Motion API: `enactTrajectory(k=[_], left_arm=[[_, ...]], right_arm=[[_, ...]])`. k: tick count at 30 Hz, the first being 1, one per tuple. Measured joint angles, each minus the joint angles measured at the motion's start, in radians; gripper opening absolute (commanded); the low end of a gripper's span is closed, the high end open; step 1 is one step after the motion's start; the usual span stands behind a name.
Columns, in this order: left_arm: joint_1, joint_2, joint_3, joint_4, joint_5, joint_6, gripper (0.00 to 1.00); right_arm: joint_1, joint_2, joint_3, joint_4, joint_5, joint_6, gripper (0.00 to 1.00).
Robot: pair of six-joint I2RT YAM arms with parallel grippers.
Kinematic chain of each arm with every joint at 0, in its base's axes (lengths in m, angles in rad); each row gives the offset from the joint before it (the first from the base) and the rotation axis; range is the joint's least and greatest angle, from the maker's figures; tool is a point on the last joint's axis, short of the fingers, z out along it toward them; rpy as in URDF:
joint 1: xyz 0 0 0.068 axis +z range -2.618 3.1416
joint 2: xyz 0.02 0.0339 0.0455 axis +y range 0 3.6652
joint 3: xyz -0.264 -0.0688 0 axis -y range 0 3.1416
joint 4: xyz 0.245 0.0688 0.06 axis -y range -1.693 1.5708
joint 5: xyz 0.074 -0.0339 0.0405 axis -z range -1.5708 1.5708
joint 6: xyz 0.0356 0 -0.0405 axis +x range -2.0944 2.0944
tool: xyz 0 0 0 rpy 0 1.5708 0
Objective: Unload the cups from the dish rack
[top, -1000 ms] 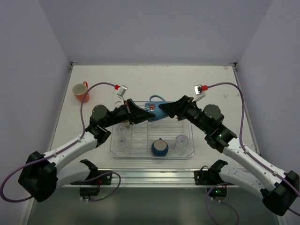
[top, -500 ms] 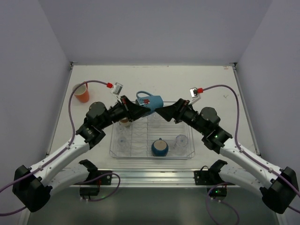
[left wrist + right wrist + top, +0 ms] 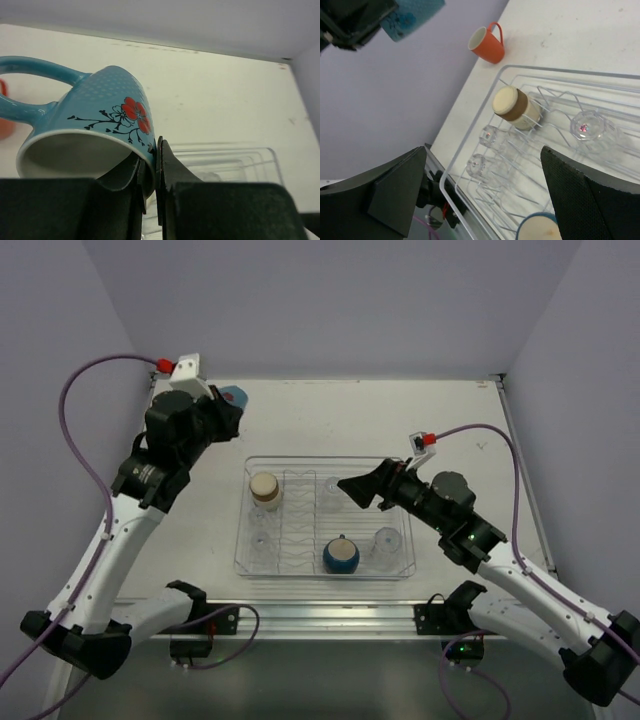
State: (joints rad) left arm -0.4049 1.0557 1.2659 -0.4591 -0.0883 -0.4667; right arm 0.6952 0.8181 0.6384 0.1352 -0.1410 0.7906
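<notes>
The tabletop (image 3: pixel 216 450) (image 3: pixel 41 93) beside the orange mug is bare, so I need to lower my left gripper toward that spot, tilting it downward, and let go of the light blue mug's rim.
My left gripper (image 3: pixel 226 406) is raised over the table's far left corner, shut on the rim of the light blue flowered mug (image 3: pixel 100 120), which also shows in the top view (image 3: pixel 235 397). My right gripper (image 3: pixel 352 487) is open and empty above the middle of the dish rack (image 3: pixel 241 545). In the rack are a tan-cream cup (image 3: pixel 265 489) standing upside down at the left, a dark blue round cup (image 3: pixel 341 556) at the front, and clear tumblers (image 3: pixel 386 540). The orange mug (image 3: pixel 487 44) stands on the table beyond the rack's left end.
The purple side walls stand close at the left and right. The white table (image 3: pixel 450 420) runs behind and to the right of the rack. A metal rail with the arm bases (image 3: pixel 320 615) runs along the near edge.
My left arm has taken the light blue mug from my right gripper and carried it up to the far left. My right gripper has drawn back a little, open.
</notes>
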Motion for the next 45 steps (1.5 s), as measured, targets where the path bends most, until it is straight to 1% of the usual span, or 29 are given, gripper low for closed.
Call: enactTrajectory(k=[2,6,15,22,27,32,45], left_arm=[[0.053,0.060,0.063,-0.067,-0.070,0.041,0.00],[0.098,0.222,0.146,-0.149,-0.130,0.095,0.00],[0.204,0.542,0.180,-0.276,-0.098,0.174,0.00],[0.228,0.710,0.313,-0.314,-0.095,0.219,0.00],[0.241,0.817,0.386,-0.314,-0.094,0.241,0.00],[0.257,0.899,0.409,-0.321,-0.094,0.251,0.00],[0.283,0.996,0.458,-0.344,-0.090,0.270,0.00]], right_arm=[[0.000,0.008,0.003,-0.032,-0.001,-0.024,0.99],[0.000,0.014,0.005,-0.088,0.000,-0.065,0.99],[0.000,0.012,0.005,-0.125,-0.008,-0.110,0.99],[0.004,0.025,0.005,-0.124,-0.012,-0.122,0.99],[0.010,0.053,0.005,-0.124,-0.028,-0.127,0.99],[0.016,0.070,0.005,-0.124,-0.036,-0.132,0.99],[0.018,0.120,0.030,-0.126,-0.039,-0.137,0.99]])
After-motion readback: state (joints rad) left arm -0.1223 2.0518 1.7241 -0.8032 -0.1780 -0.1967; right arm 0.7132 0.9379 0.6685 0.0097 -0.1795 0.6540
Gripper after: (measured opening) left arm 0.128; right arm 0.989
